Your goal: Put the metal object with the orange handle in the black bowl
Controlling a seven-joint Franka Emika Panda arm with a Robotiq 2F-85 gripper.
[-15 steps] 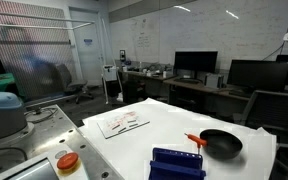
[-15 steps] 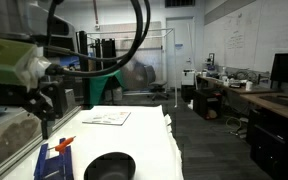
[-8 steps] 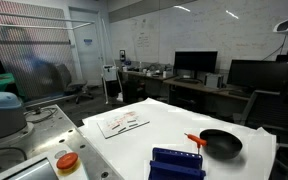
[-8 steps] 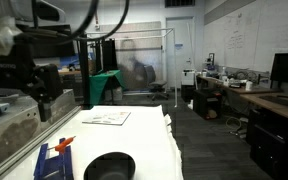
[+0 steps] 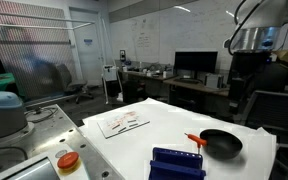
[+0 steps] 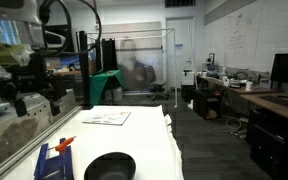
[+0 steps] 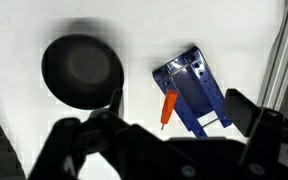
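Note:
The orange handle [image 5: 194, 139] rests far below my open gripper, against the blue rack [image 5: 178, 162]. My gripper should move down toward the rack next and bring its fingers around the handle.
The metal object with the orange handle [image 5: 194, 139] stands in a blue rack on the white table, near the black bowl [image 5: 221, 143]. In the wrist view the orange handle [image 7: 169, 105] sticks out from the blue rack [image 7: 196, 88], with the empty black bowl [image 7: 81, 72] to its left. My gripper [image 7: 164, 140] is open and empty, high above them. In an exterior view the gripper [image 5: 237, 104] hangs above and behind the bowl. The gripper [image 6: 39, 98], orange handle [image 6: 64, 144] and bowl [image 6: 110, 166] also show in an exterior view.
A printed sheet [image 5: 122, 122] lies at the table's far side. A round blue-grey-lidded container [image 5: 68, 162] stands on the metal surface to the left of the table. Desks with monitors [image 5: 196, 64] line the back wall. The blue rack [image 6: 54, 160] sits near the table's edge.
The arm has swung into an exterior view from the upper right and come lower over the table. The objects on the table have not moved.

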